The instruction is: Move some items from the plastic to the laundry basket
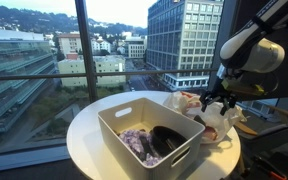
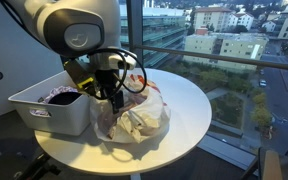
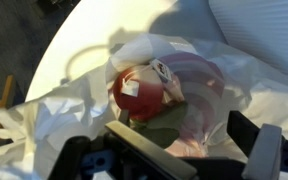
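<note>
I will move my gripper over the exposed red item (image 1: pixel 210 132) (image 3: pixel 142 94) in the opening of the bag. Then I will lower it and close its fingers on the item.
A white plastic bag (image 1: pixel 216 120) with red print lies on the round white table (image 1: pixel 84 130) beside a white laundry basket (image 1: pixel 124 125). It also shows in an exterior view (image 2: pixel 134 118) and in the wrist view (image 3: pixel 214 90). It holds a red item (image 3: pixel 144 90), a dark green one (image 3: pixel 164 125) and pale pink cloth (image 3: pixel 209 135). The basket (image 2: pixel 44 108) holds dark and purple-patterned clothes (image 1: pixel 154 142). My gripper (image 3: pixel 189 150) is open just above the bag's opening, fingers apart over the contents, holding nothing. It shows in both exterior views (image 1: pixel 216 98) (image 2: pixel 112 92).
The table (image 2: pixel 199 100) stands by a large window with city buildings outside. The basket (image 3: pixel 254 30) fills the top right of the wrist view. A yellow object (image 3: pixel 4 92) stands on the floor past the table edge.
</note>
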Motion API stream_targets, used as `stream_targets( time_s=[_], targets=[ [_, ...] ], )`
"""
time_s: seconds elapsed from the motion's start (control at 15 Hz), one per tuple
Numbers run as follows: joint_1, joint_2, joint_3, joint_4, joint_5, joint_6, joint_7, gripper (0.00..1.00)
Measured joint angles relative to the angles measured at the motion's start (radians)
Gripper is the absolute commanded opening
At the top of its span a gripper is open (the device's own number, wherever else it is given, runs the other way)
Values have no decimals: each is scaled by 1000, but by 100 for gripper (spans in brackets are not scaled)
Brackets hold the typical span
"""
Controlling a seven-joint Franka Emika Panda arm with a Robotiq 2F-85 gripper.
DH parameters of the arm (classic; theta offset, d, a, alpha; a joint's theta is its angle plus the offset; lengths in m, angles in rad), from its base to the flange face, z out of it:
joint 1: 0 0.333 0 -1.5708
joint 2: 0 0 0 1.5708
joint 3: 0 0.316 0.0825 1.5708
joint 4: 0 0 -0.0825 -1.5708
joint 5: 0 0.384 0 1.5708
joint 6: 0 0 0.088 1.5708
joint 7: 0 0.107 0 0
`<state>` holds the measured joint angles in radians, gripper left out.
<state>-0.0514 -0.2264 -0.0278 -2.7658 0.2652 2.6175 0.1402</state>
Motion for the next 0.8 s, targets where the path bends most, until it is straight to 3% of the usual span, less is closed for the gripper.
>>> stream_targets(
  time_s=[0.8],
  targets=[
    [9,217,8,1,-100,160,56,100]
  ],
)
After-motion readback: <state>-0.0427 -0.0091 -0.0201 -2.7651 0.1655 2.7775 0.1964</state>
